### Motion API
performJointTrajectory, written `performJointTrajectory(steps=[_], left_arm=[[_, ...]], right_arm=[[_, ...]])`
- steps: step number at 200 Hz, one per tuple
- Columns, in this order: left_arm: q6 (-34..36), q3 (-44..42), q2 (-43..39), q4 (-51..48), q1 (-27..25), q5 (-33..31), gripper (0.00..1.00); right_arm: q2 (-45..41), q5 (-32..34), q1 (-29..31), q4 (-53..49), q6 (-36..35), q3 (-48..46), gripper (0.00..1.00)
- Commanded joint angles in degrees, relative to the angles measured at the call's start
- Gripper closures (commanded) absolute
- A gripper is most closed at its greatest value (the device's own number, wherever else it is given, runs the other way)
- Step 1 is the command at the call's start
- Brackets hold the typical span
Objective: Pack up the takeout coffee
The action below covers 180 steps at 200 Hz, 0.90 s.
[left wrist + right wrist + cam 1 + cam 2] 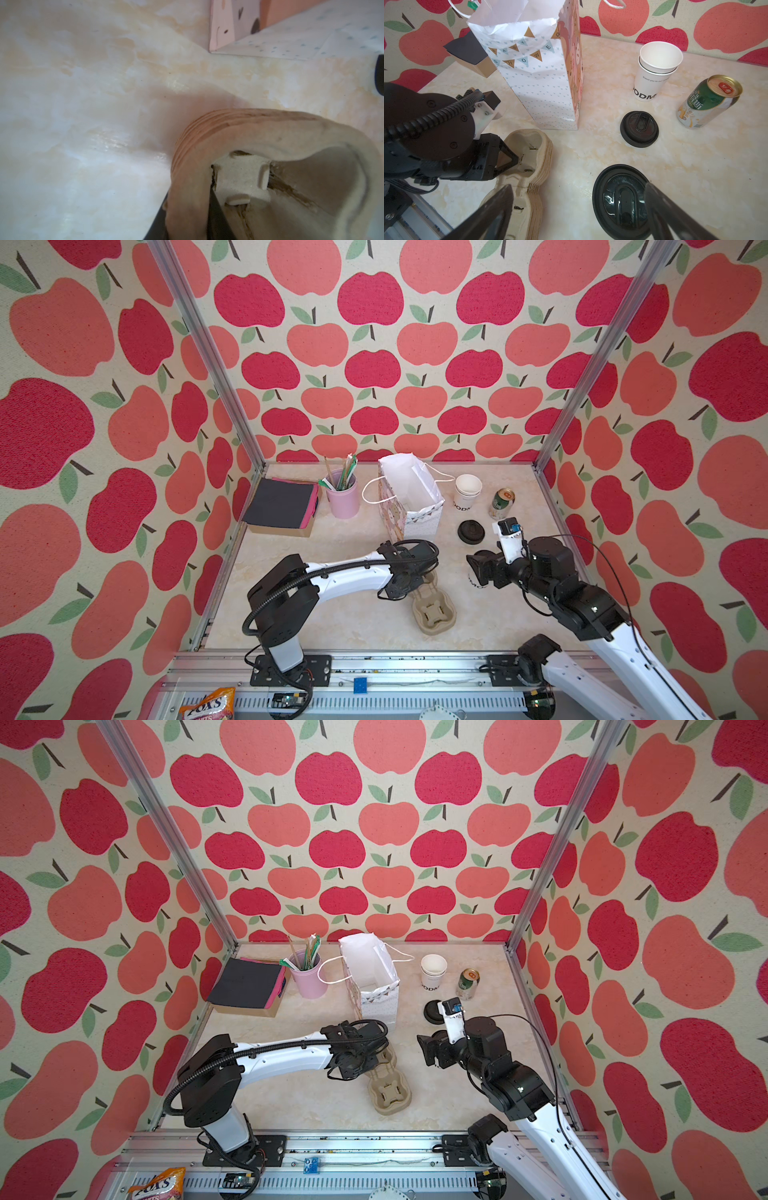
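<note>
I should move the cup carriers over the bare tabletop between my left gripper and the takeout coffee [616, 199], toward the cup, and let go of the carriers' rim.
The takeout coffee [616, 199] stands under my right gripper [578, 186]. In the right wrist view only its black sip lid shows, close to one finger. My right gripper is open and holds nothing. In a top view it [478, 567] hides the cup except a strip of white side with dark lettering [478, 585]. My left gripper [187, 218] is shut on the rim of a stack of brown pulp cup carriers [434, 614], one jaw inside a pocket and one outside. A white paper gift bag [411, 497] stands open behind the carriers.
A loose black lid [471, 531] lies by the bag. Behind it are nested white cups [467, 491] and a green drink can [502, 504]. At the back left stand a pink cup of sticks [343, 497] and a box of dark napkins [282, 506].
</note>
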Motion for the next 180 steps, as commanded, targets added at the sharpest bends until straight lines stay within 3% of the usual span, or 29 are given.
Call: performJointTrajectory(steps=[1,92,180], left_arm=[[-2.5,2.6,2.9,-1.0,-0.3,0.5,0.93],[1.0,8.8,8.1,-1.3,-0.4,1.7,0.83],[3.9,13.3,11.6,-1.0,-1.1,3.3,0.79]], right_arm=[[-0.4,2.2,-0.4,-2.3,-1.0,1.5,0.01],[-0.7,3.3,-0.4,-2.4,-1.5,0.3,0.01],[-0.5,4.5,-0.6,-2.6,-1.4,-0.1,0.01]])
